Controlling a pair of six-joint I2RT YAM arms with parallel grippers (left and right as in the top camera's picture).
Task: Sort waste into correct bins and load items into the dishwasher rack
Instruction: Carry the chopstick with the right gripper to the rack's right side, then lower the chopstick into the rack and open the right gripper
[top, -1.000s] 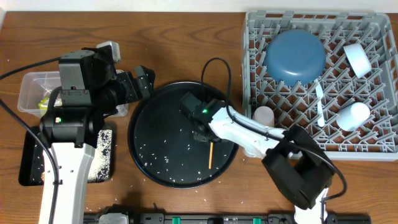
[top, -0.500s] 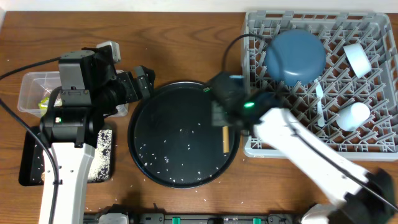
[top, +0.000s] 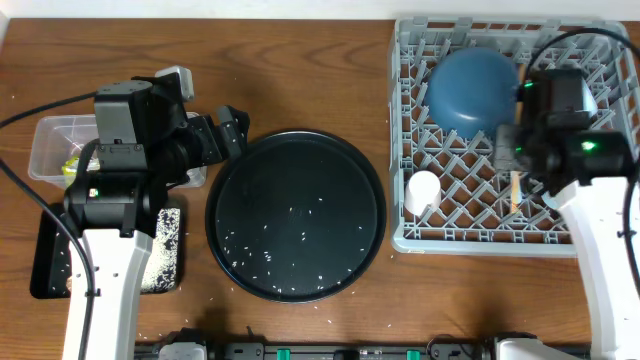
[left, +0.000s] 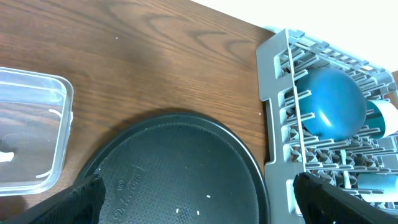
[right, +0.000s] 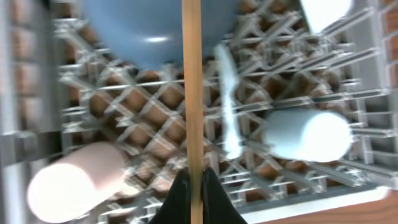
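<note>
My right gripper moves down toward the rack (top: 402, 60) slots (top: 507, 187) beside the pale spoon next and releases the chopstick there, since those slots are empty.
My right gripper (right: 193, 186) is shut on a thin wooden chopstick (right: 192, 87) and hangs over the grey dishwasher rack (top: 402, 60), seen from overhead with the chopstick (top: 514, 190) pointing toward the rack's front. Below it in the rack lie an upturned blue bowl (right: 149, 25), a pale spoon (right: 227, 106), a pink cup (right: 68, 186) and a light blue cup (right: 305, 134). My left gripper (left: 199, 205) stands open above the far left rim of the round black tray (top: 295, 215), holding nothing. Rice grains (top: 262, 258) are scattered on that tray.
A clear tub (top: 50, 140) with a yellow-green wrapper (top: 72, 162) sits at the far left, and a flat black tray (top: 48, 262) lies in front of it beside my left arm. Bare wooden table lies between the round tray and the rack.
My right arm has lifted the chopstick off the round black tray and carried it right, over the rack. The left arm has not moved.
</note>
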